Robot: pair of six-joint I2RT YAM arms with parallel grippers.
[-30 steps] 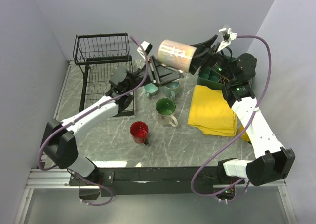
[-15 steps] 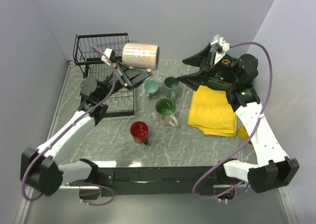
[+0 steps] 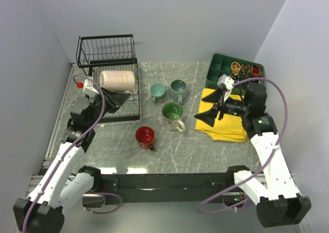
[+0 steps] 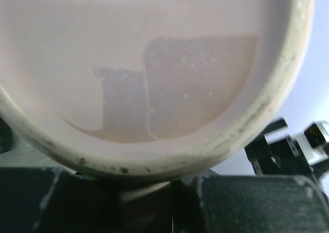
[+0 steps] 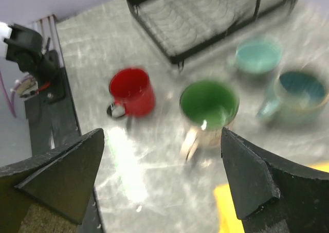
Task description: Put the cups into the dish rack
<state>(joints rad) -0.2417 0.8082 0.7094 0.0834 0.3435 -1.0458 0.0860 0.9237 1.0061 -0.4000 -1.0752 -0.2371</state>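
Observation:
The beige cup [image 3: 118, 80] still hangs sideways above the rack's base, so my left gripper will next tip downward, lower the cup onto the wires on the rack's far side and let it go.
My left gripper [image 3: 117, 93] is shut on a beige cup [image 3: 118, 80]. It holds the cup on its side over the flat base of the black wire dish rack [image 3: 105, 52]. That cup's pale body [image 4: 154, 48] fills the left wrist view above the left gripper [image 4: 175, 192]. On the table stand two teal cups [image 3: 157, 91] [image 3: 178, 88], a cream cup with green inside [image 3: 172, 112] and a red cup [image 3: 145, 136]. My right gripper [image 3: 209, 109] hangs open and empty over the yellow cloth's left edge. In the right wrist view the gripper [image 5: 159, 176] faces the green-lined cup [image 5: 209, 104] and the red cup [image 5: 132, 91].
A yellow cloth [image 3: 229, 125] lies at the right, and behind it a green compartment tray [image 3: 220, 68] holds rubber bands. The walls stand close behind and to the left of the rack. The right wrist view also takes in the rack [image 5: 205, 17] and both teal cups [image 5: 257, 55] [image 5: 300, 91].
The right gripper let go of the beige cup, opened wide and drew back down over the yellow cloth. The left arm carried the cup leftward and down to the rack.

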